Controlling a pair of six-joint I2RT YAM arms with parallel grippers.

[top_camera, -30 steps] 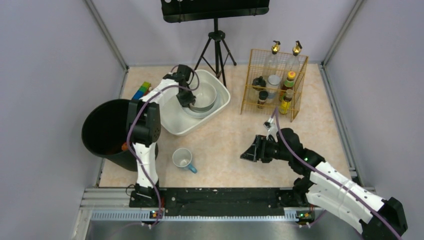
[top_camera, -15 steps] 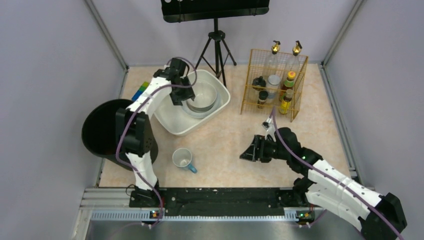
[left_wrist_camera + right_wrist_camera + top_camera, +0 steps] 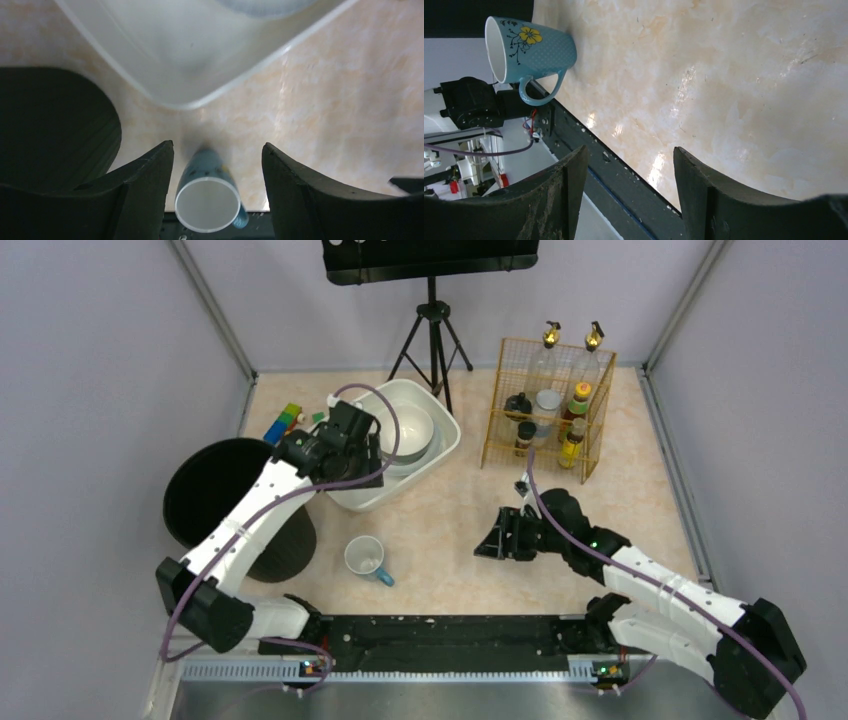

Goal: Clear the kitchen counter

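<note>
The robot's left gripper needs to move back and down onto the mug rim's bin-facing side (image 3: 177, 200) next, since the mug stands upright near the counter's front edge with its open rim facing up.
The kitchen counter (image 3: 455, 505) is a pale beige marbled top with metal rails. A blue mug (image 3: 365, 558) with a yellow flower stands upright on it near the front edge. It also shows in the left wrist view (image 3: 207, 200) and in the right wrist view (image 3: 529, 47). My left gripper (image 3: 355, 452) is open and empty above the near-left corner of the white tub (image 3: 440, 445), with the mug seen between its fingers (image 3: 145, 185). My right gripper (image 3: 488, 543) is open and empty, low over the counter (image 3: 724, 75), to the right of the mug.
The tub holds stacked bowls (image 3: 405, 432). A black bin (image 3: 215, 495) stands at the left edge. A gold wire rack (image 3: 545, 410) of bottles stands at the back right. Coloured blocks (image 3: 283, 422) lie at the back left. A tripod (image 3: 432, 335) stands behind the tub.
My left arm has swung its elbow down and to the left, and its gripper has drawn back from inside the tub towards the tub's near edge. My right gripper has crept slightly left.
</note>
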